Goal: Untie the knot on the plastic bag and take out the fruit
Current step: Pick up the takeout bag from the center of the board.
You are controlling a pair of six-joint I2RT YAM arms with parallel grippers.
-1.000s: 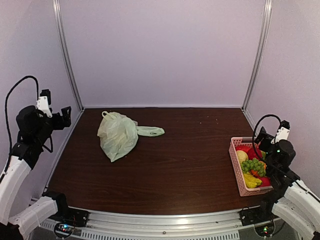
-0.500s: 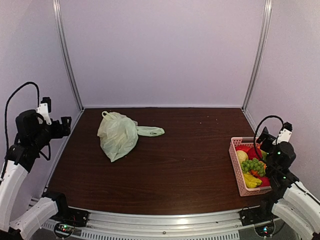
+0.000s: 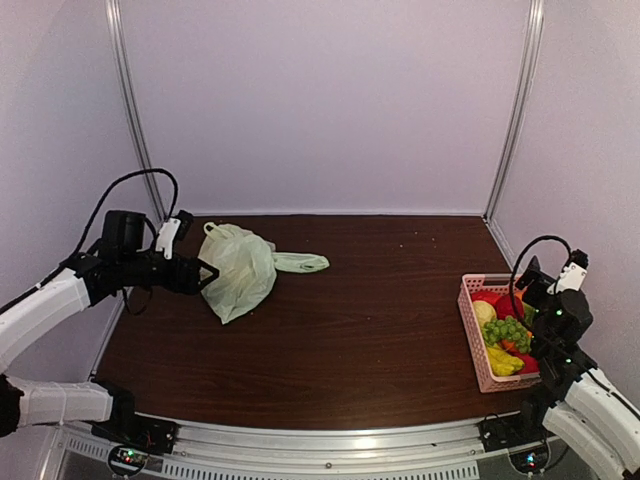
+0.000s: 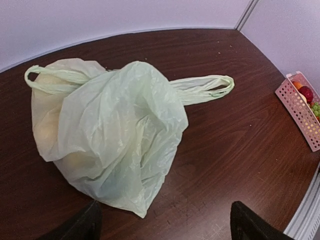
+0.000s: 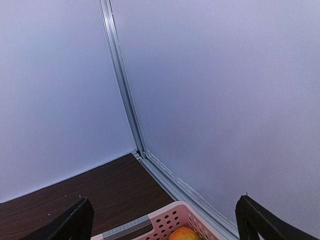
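I should next move my left gripper outward, tilt down and close on the bag's top, bunched between the handle loops, as it lies outward.
The plastic bag (image 3: 240, 268) lies slumped at the back left of the table, pale green and crinkly (image 4: 115, 140). One handle loop (image 4: 205, 87) stretches right and the other (image 4: 47, 80) curls at the bag's far left. I cannot make out the knot. Yellowish rounded shapes of the fruit (image 4: 44, 120) show faintly through the plastic. My left gripper (image 3: 205, 274) sits at the bag's left side, open (image 4: 165, 232), with the bag's lower tip just ahead of its fingers. Open too, my right gripper (image 3: 533, 288) hovers over the basket with nothing between its fingers (image 5: 167, 227).
A pink slatted basket (image 3: 468, 300) stands at the right edge, holding green grapes (image 3: 508, 330), red fruits and yellow ones. Its rim shows in the left wrist view (image 4: 297, 107) and the right wrist view (image 5: 170, 217). Walls and metal posts enclose the table.
My left arm has swung from beside the left wall in over the table to the bag's left side. The right arm has sunk slightly.
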